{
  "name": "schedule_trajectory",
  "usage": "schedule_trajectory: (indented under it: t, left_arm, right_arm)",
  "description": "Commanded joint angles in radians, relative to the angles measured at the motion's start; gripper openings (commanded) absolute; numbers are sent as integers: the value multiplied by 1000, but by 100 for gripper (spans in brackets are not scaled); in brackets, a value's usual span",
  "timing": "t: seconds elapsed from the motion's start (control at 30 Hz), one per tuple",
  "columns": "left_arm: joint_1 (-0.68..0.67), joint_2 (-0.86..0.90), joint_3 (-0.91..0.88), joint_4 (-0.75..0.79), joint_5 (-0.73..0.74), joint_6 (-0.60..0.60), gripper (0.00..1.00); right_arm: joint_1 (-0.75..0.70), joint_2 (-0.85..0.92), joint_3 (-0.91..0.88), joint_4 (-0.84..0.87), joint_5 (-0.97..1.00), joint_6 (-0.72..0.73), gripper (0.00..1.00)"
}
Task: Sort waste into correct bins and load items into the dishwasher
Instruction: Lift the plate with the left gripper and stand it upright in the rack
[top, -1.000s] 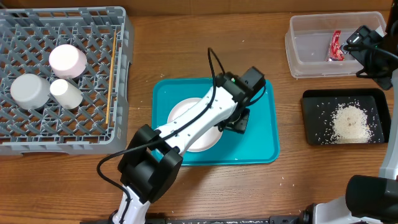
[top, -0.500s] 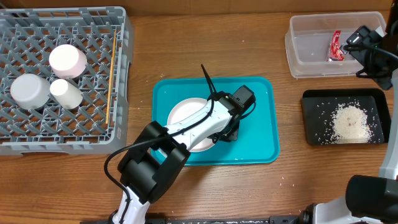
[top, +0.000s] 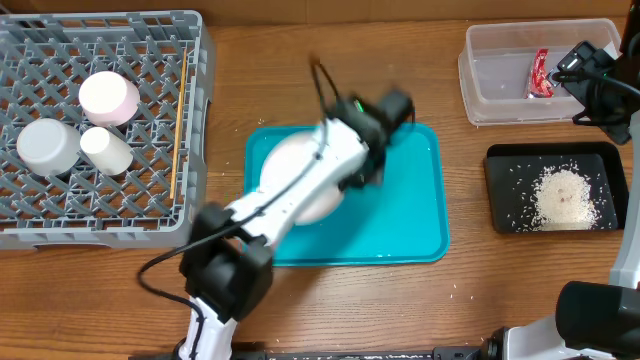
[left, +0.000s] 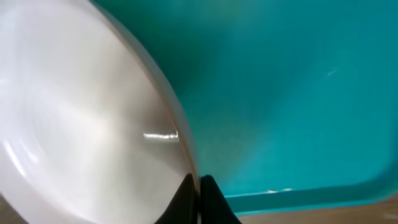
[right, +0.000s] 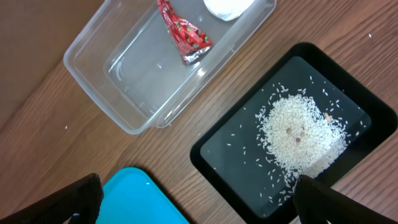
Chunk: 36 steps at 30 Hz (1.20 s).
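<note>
I should next lift my left gripper across, because the rack's far corner (top: 187, 68) is outward to the gripper's left in the overhead view. Then I will lower the plate (top: 288, 165) and release it there.
The large white plate (top: 288, 165) is over the teal tray (top: 405, 215), and in the left wrist view it stands tilted (left: 81, 112). My left gripper (left: 199, 200) is shut on its rim, one black finger on each face. The left arm is blurred in the overhead view. My right gripper (right: 199, 208) hangs open and empty above the wood between the clear tub (right: 124, 68) and the black tray (right: 217, 155). The red wrapper (right: 184, 37) and white napkin (right: 227, 6) lie in the tub. Rice crumbs (right: 301, 134) are heaped in the black tray.
The grey dish rack (top: 120, 215) at the left holds a white bowl (top: 108, 96), a pale upturned bowl (top: 46, 146), a small cup (top: 105, 151) and chopsticks (top: 179, 120). The tub (top: 495, 90) and black tray (top: 505, 190) sit at the right, under the right arm.
The left gripper has shut on the plate's rim. The arm has swung up and left, and the plate has shifted that way and tipped up. The right arm has not moved.
</note>
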<state>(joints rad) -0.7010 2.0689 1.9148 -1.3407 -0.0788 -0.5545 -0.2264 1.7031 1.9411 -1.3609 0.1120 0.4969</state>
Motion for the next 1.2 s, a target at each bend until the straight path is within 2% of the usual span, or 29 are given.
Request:
schedule_trajectory:
  t: [0.0, 0.1, 0.2, 0.37, 0.47, 0.6, 0.77, 0.97, 1.17]
  left_arm:
    - [129, -18, 296, -97, 6, 126, 4]
    - [255, -18, 482, -132, 72, 213, 4]
    - [412, -18, 604, -114, 265, 314, 4]
    - [663, -7, 607, 0, 750, 591, 4]
    - [766, 9, 568, 35, 889, 687, 4]
    - [856, 55, 534, 78, 893, 747, 4]
    - [903, 111, 521, 77, 924, 916, 4]
    - [911, 160, 521, 48, 940, 1177, 4]
    - [916, 186, 521, 30, 941, 1266, 4]
  right_arm:
    - [0, 1, 9, 5, 11, 1, 100]
    - [0, 1, 9, 5, 11, 1, 100]
    - [0, 1, 9, 5, 11, 1, 100]
    - [0, 1, 9, 5, 11, 1, 100]
    - [0, 1, 9, 5, 11, 1, 100]
    - [0, 1, 9, 5, 11, 1, 100]
    - [0, 1, 9, 5, 11, 1, 100]
    - [0, 1, 9, 5, 11, 1, 100]
    - [0, 1, 9, 5, 11, 1, 100]
